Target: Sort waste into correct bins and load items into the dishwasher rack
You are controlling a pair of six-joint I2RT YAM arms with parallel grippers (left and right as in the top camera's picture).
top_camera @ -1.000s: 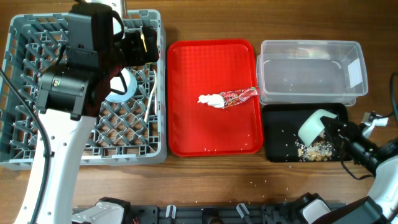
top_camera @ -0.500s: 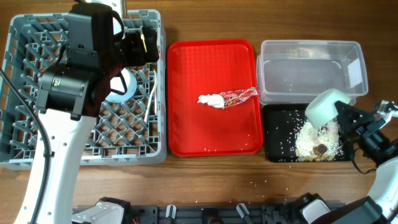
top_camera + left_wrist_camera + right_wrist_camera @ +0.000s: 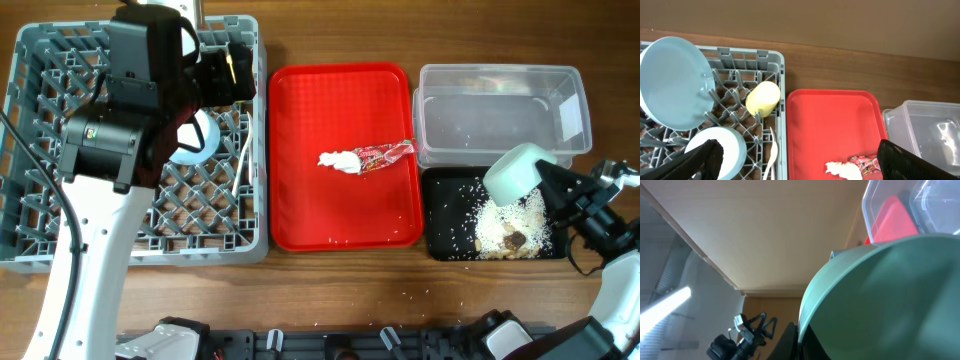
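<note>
Next, the right gripper carries the bowl left in the overhead view over the red tray's near corner by the rack, then lowers and releases it, since there's room.
My right gripper [image 3: 552,188] is shut on the rim of the mint-green bowl [image 3: 514,172] and holds it tipped over the black tray [image 3: 448,192]. The bowl fills the right wrist view [image 3: 890,300], with a finger [image 3: 802,340] at its rim. Rice and brown food scraps [image 3: 510,232] lie in the black tray. The white napkin [image 3: 338,160] and red wrapper [image 3: 386,152] lie on the red tray [image 3: 340,215]. My left gripper [image 3: 800,167] is open and empty above the rack [image 3: 40,235]. The rack holds the blue plate [image 3: 670,80], yellow cup [image 3: 763,97], blue bowl [image 3: 722,150] and white spoon [image 3: 773,157].
The clear tub [image 3: 495,112] stands behind the black tray, with nothing inside. Loose rice grains lie on the red tray's front and on the wooden table in front of it. The left arm [image 3: 110,150] covers much of the rack's middle.
The right gripper raised the mint-green bowl from low inside the black tray. A pile of rice and brown scraps now lies in that tray. The left arm has not moved.
</note>
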